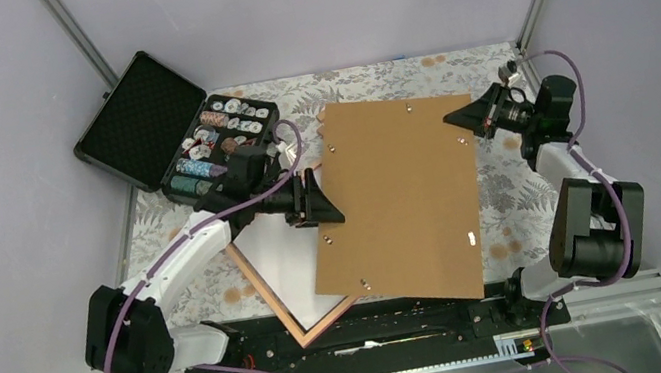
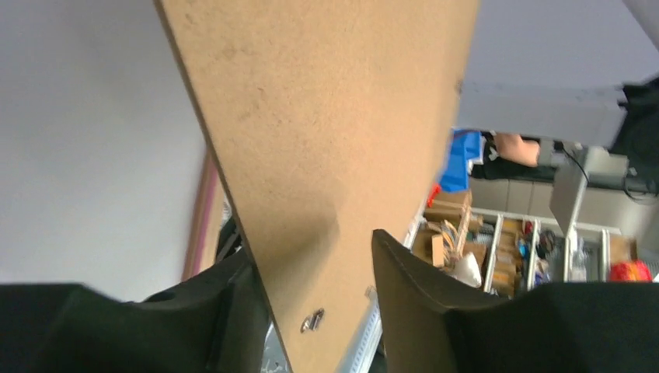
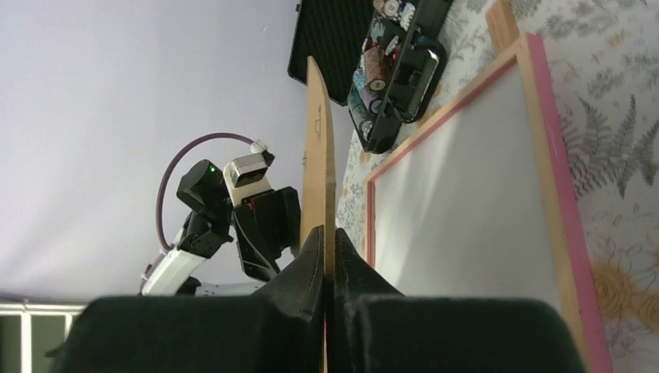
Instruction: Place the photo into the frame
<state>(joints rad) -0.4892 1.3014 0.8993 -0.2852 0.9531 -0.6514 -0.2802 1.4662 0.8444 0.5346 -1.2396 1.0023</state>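
I need to move my right gripper down, back and to the left in the top view to the frame's opening [image 1: 291, 262] [image 3: 474, 194], then let go, because the board hangs crooked above it.
A plain brown board [image 1: 404, 194] hangs tilted above the table, covering most of the frame [image 1: 266, 293]. My right gripper [image 1: 452, 120] is shut on the board's right edge; in the right wrist view [image 3: 328, 231] both fingers press the thin board [image 3: 319, 140]. My left gripper [image 1: 330, 209] is at the board's left edge, open. In the left wrist view [image 2: 311, 245] the board [image 2: 326, 116] passes between the spread fingers. The photo [image 1: 283, 260] lies white side up inside the pinkish frame [image 3: 544, 140], partly under the board.
An open black case [image 1: 138, 122] with rolls and small parts in its tray [image 1: 218, 144] stands at the back left. A floral cloth [image 1: 509, 187] covers the table. Grey walls close in on the left, right and back.
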